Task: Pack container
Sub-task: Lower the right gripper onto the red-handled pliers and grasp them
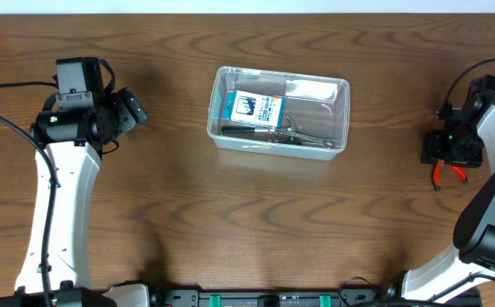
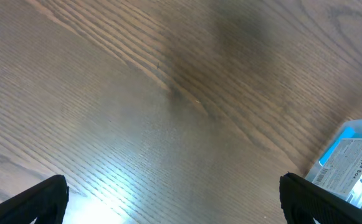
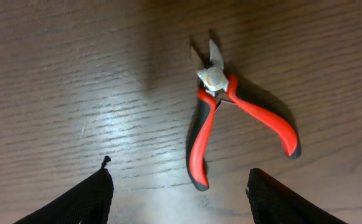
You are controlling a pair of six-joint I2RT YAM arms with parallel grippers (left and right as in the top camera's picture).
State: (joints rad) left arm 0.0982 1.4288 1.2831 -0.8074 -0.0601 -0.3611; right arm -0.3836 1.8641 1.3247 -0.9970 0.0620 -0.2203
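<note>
The right gripper moves down and draws back next onto the pliers' handle nearer the container, since it lies between my open fingertips while the other handle splays aside.
The clear plastic container (image 1: 342,87) stands at the table's middle. It holds a blue-and-white box (image 1: 256,107), a black-handled tool (image 1: 245,131) and a metal tool (image 1: 308,138). Red-and-black pliers (image 3: 215,106) lie flat on the wood at the far right (image 1: 448,174), handles spread. My right gripper (image 3: 179,177) hovers over them, open, its fingers either side of the left handle's end without touching. Left of the container, my left gripper (image 2: 173,186) is wide open over bare wood with nothing between its fingers. The box's label (image 2: 349,165) shows at that view's right edge.
Black cables run along the far-left table edge (image 1: 0,85) and loop by the right arm (image 1: 464,81). The arm bases (image 1: 264,298) sit along the near edge. Bare wood lies between the container and each arm.
</note>
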